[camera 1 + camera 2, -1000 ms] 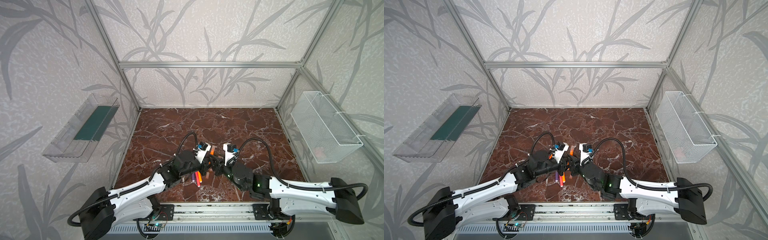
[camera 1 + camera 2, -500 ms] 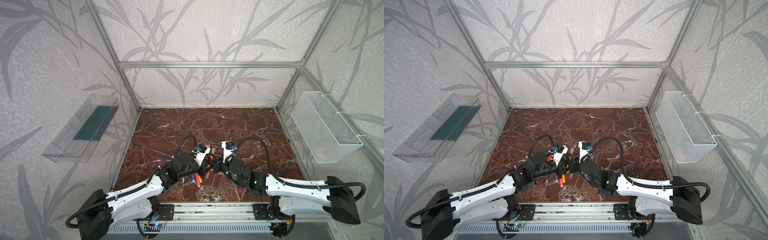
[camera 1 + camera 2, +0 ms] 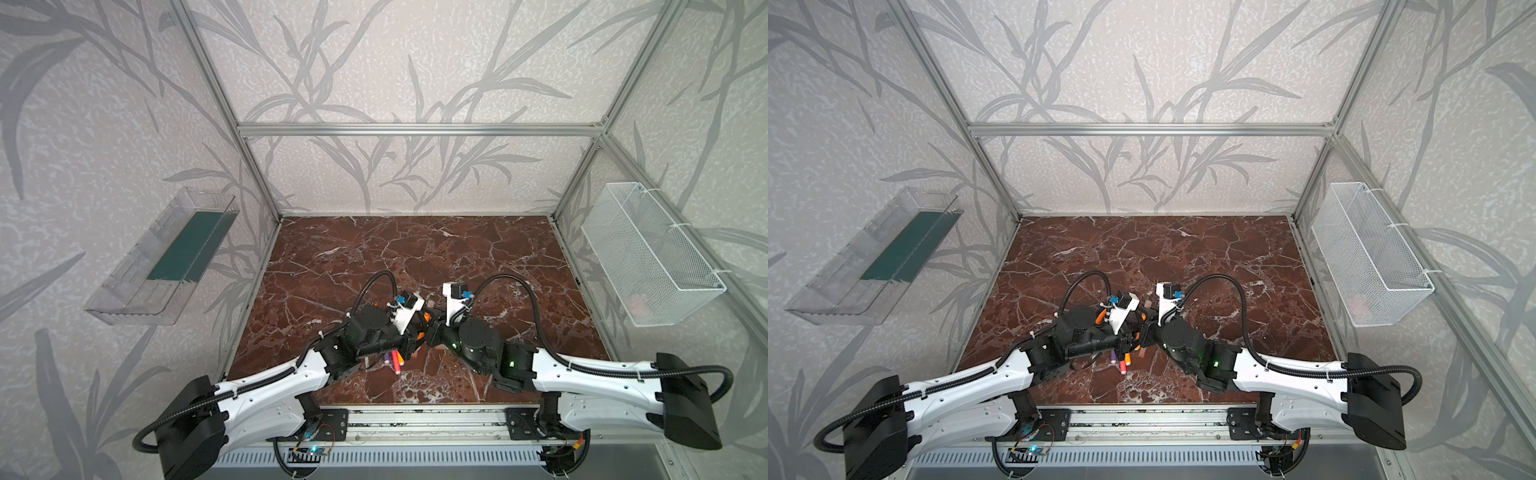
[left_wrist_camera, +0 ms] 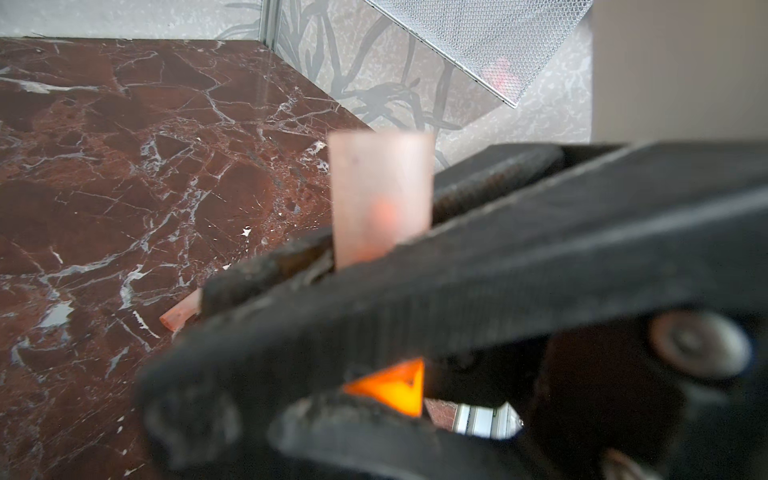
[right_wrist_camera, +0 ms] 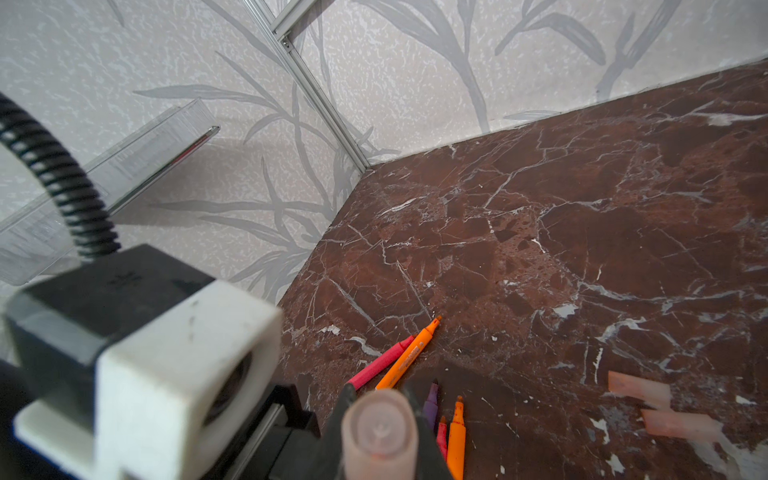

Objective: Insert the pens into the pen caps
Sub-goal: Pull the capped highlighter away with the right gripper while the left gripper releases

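Next, my right gripper swings toward the basket side and down to release the cap upon the marble below my gripper, since orange shows inside the cap.
Both grippers meet low over the near middle of the table. My left gripper (image 3: pixel 419 332) is shut on an orange pen (image 4: pixel 390 386), of which only a small part shows between the jaws. My right gripper (image 5: pixel 380 415) is shut on a pale translucent pen cap (image 5: pixel 380 432). The same cap (image 4: pixel 380 203) stands out of the black fingers (image 4: pixel 478 286), and an orange tint shows through it. Several more pens lie on the table below: pink-red (image 5: pixel 382 361), orange (image 5: pixel 409 353), purple (image 5: pixel 432 401) and orange (image 5: pixel 456 436). Loose caps (image 5: pixel 638 384) (image 5: pixel 679 424) lie nearby.
A clear plastic shelf (image 3: pixel 166 257) hangs on the left wall. A white mesh basket (image 3: pixel 648 253) hangs on the right wall. The marble table (image 3: pixel 415 249) stretches behind the arms. Pens (image 3: pixel 1122 368) and a cap (image 3: pixel 1143 352) lie right under the wrists.
My right gripper has moved in toward the left one and closed on the cap. The gap between the two grippers is gone.
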Robot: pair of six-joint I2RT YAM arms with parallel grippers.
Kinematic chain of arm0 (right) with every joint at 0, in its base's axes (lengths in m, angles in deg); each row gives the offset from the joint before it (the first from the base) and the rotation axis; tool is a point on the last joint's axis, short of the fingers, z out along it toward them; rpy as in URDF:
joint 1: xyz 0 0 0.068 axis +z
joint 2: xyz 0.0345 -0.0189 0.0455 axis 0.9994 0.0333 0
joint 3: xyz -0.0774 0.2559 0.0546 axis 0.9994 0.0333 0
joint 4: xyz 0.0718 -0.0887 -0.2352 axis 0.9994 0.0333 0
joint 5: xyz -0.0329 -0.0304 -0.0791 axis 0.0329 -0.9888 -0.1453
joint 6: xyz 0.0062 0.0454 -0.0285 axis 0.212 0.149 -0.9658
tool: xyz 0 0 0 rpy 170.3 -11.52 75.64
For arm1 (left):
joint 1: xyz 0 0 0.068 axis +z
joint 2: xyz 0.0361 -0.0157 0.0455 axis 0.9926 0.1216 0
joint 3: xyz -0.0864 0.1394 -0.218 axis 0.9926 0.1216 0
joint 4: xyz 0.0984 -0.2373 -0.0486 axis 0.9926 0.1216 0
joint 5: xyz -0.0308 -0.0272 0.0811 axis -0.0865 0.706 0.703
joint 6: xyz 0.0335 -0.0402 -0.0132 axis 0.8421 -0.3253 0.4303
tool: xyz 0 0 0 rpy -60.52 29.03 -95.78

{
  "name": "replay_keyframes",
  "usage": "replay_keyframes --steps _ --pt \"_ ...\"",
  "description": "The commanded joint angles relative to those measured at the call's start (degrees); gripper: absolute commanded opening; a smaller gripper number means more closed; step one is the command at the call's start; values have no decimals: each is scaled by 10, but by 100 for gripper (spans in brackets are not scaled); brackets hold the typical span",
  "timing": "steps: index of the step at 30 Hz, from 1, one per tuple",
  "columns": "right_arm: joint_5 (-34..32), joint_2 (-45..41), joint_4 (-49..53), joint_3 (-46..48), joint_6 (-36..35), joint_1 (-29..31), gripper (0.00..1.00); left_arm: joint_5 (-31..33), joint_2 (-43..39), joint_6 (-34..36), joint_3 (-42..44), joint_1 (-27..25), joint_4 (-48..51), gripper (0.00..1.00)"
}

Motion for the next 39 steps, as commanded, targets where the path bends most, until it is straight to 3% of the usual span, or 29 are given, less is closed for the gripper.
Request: replay_keyframes --steps 1,5,9,15,19,22,30,35,39 --pt "-15 -29 84 29 -16 -12 5 0 -18 5 -18 -2 -60 37" --pt "-28 -65 151 34 -20 -48 3 27 -16 5 -13 -2 -45 61" --pt "-21 -85 240 32 -16 -103 3 79 -29 0 -6 -2 -16 71" --pt "45 -19 350 8 -18 -216 3 253 -56 -24 -33 -1 136 74" --pt "57 61 391 -16 -21 -253 0 354 -66 -49 -53 0 241 74" --pt "62 104 387 -20 -20 -266 0 375 -84 -60 -49 0 269 76" --pt "153 209 369 -41 -33 -322 0 397 -151 -79 -19 1 300 81" --pt "167 246 359 -48 -33 -334 0 416 -169 -91 -18 1 337 82" --pt "165 254 350 -47 -33 -336 13 435 -165 -98 -22 1 364 82"
